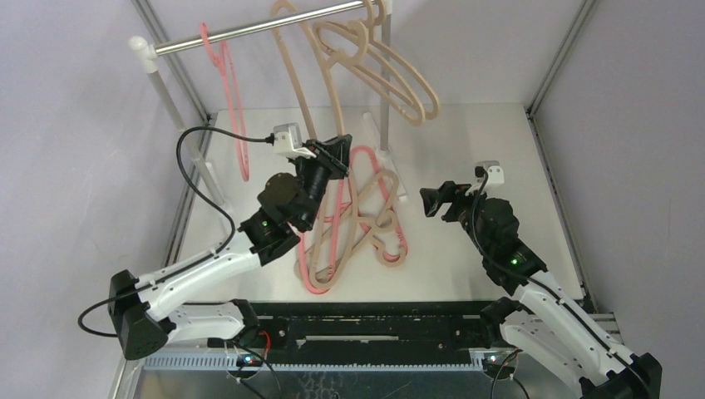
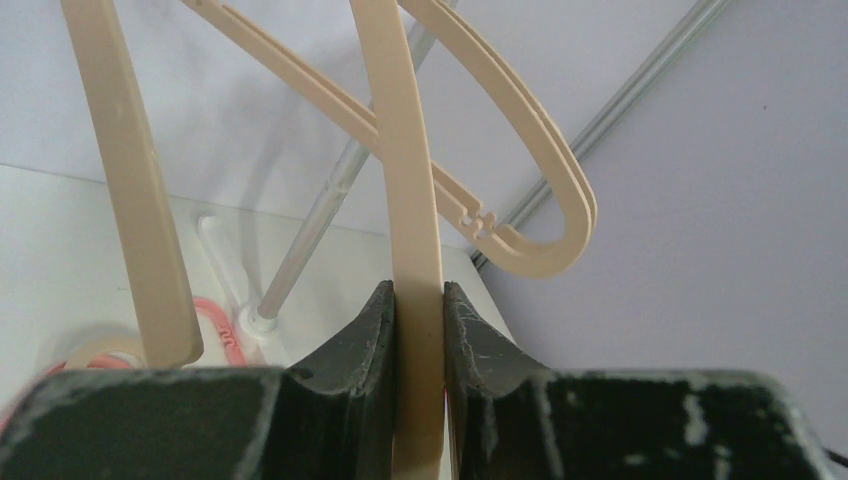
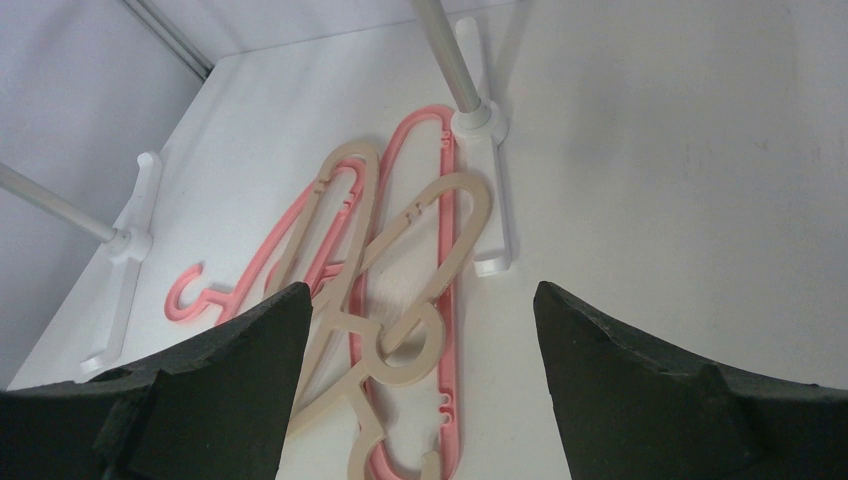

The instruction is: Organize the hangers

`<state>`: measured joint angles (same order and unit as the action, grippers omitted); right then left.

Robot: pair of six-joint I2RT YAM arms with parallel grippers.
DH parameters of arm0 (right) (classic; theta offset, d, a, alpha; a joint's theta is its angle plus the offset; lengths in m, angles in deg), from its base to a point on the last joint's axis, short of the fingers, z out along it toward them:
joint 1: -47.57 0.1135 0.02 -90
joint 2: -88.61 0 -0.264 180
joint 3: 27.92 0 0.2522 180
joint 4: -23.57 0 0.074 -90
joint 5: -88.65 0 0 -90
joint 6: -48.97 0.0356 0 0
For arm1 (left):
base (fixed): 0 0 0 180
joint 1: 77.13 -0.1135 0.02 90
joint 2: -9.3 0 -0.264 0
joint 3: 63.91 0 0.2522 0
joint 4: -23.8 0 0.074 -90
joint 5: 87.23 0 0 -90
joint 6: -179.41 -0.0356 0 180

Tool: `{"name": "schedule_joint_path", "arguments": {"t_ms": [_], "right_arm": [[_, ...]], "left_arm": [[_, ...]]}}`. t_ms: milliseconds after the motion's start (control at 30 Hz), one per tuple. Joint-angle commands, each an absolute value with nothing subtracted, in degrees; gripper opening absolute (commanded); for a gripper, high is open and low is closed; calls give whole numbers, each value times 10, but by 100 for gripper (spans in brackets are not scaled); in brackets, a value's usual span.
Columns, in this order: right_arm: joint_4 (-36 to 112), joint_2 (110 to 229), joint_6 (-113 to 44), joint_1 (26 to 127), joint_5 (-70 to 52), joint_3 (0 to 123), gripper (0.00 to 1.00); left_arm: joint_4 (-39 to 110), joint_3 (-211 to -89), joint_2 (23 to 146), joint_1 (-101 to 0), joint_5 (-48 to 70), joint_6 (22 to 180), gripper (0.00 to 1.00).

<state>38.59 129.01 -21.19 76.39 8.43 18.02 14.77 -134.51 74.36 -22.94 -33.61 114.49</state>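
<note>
The beige hanger travels outward in my left gripper next, along the silver bar toward the beige hangers at the silver bar's end away from the pink one.
My left gripper is raised above the table and shut on the bar of a beige hanger; the bar runs up toward the silver rail. In the left wrist view both pads press the bar. A pink hanger hangs at the rail's left, and beige hangers hang at its right end. A tangled pile of pink and beige hangers lies on the table. My right gripper is open and empty, just right of the pile, with its own jaws wide apart.
The rail stands on white posts with feet on the table, also seen in the right wrist view. Metal frame struts and grey walls close in the table's left, right and back.
</note>
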Motion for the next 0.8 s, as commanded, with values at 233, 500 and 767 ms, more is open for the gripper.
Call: {"name": "schedule_joint_path", "arguments": {"t_ms": [233, 500, 767], "right_arm": [[384, 1294, -215, 744, 70, 201, 89], [397, 1291, -221, 733, 66, 200, 89], [403, 1296, -222, 721, 58, 199, 89]], "left_arm": [[44, -1422, 813, -280, -305, 1197, 0], [42, -1452, 854, -322, -300, 1237, 0], [62, -1478, 886, -344, -278, 1269, 0]]}}
